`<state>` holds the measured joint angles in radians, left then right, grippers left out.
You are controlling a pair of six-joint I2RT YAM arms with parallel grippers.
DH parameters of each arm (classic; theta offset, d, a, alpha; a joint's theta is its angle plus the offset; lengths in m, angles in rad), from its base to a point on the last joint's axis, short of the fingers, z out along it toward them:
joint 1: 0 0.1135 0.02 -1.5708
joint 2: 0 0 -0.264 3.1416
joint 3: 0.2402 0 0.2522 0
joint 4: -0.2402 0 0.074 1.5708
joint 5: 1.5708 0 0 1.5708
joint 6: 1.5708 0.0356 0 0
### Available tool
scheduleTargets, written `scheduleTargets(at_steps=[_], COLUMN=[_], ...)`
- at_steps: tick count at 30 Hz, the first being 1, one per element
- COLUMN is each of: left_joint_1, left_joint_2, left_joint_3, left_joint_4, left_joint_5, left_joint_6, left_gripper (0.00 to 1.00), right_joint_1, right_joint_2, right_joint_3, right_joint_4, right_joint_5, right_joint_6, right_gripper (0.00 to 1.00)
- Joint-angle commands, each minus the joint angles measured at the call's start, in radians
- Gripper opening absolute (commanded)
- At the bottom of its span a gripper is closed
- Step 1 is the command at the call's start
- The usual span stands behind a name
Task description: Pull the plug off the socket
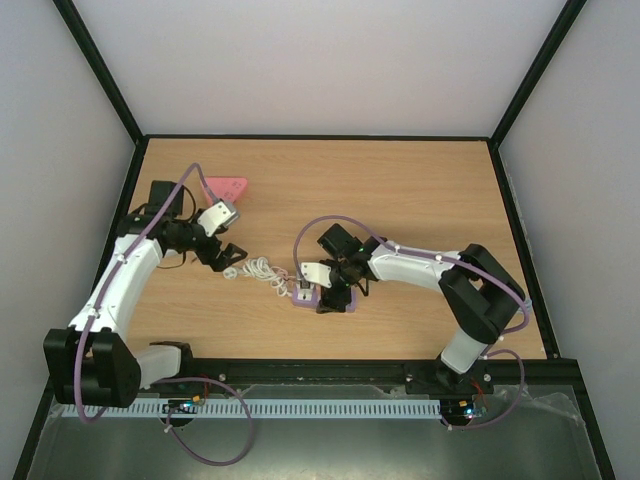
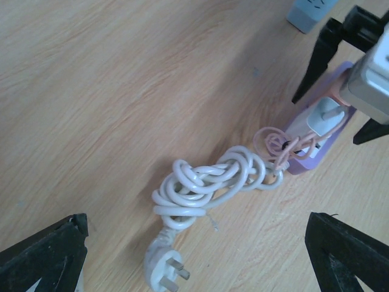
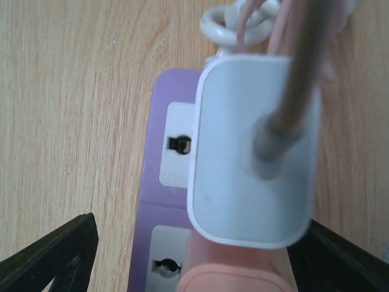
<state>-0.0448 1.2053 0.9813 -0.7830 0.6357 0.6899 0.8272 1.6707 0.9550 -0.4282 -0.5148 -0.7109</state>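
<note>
The left gripper moves to the right in the top view and down around the white plug next, since the plug sits below the gripper on that side.
A purple power strip (image 1: 300, 304) lies on the wooden table near the middle. A white plug (image 3: 255, 152) with a pink cable sits in it, next to a pink piece (image 3: 237, 271). The strip (image 2: 307, 159) and plug (image 2: 321, 115) also show in the left wrist view. My right gripper (image 1: 335, 288) hangs over the strip, open. Its black fingers (image 3: 55, 255) stand apart on either side of the plug without touching it. My left gripper (image 1: 232, 258) is open and empty, above the strip's coiled white cord (image 2: 206, 182) and that cord's loose plug (image 2: 164, 271).
A pink object (image 1: 226, 187) lies at the back left. A light blue block (image 2: 310, 12) stands just beyond the strip. A thin pink cable (image 2: 276, 143) is tangled at the strip's end. Black frame rails edge the table.
</note>
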Motion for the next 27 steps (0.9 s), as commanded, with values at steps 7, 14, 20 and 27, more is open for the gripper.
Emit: scheduleTargets(at_steps=[7,14,20,27], left_joint_1=[-0.033,-0.081,-0.217,-0.379], left_joint_2=[-0.015,-0.053,-0.043,0.018], left_joint_3=[-0.035,-0.071,-0.111,-0.175], left_joint_4=[0.058,0.091,0.189,0.343], left_joint_5=[0.075,0.138,0.122,0.027], left_joint_6=[0.015,0.123,0.162,0.205], left_gripper=[1.0,1.0,0.98,0.92], right_joint_1=[-0.001,-0.083,-0.108,-0.108], right_joint_2=[-0.11,-0.178,-0.24,-0.23], right_joint_3=[0.062,-0.037,-0.159,-0.225], right_joint_4=[0.034,0.013,0.048,0.131], right_joint_5=[-0.059,-0.085,-0.065,-0.053], right_joint_6=[0.055,0.027,0.011,0.033], right_gripper=[0.86,0.86,0.85,0.82])
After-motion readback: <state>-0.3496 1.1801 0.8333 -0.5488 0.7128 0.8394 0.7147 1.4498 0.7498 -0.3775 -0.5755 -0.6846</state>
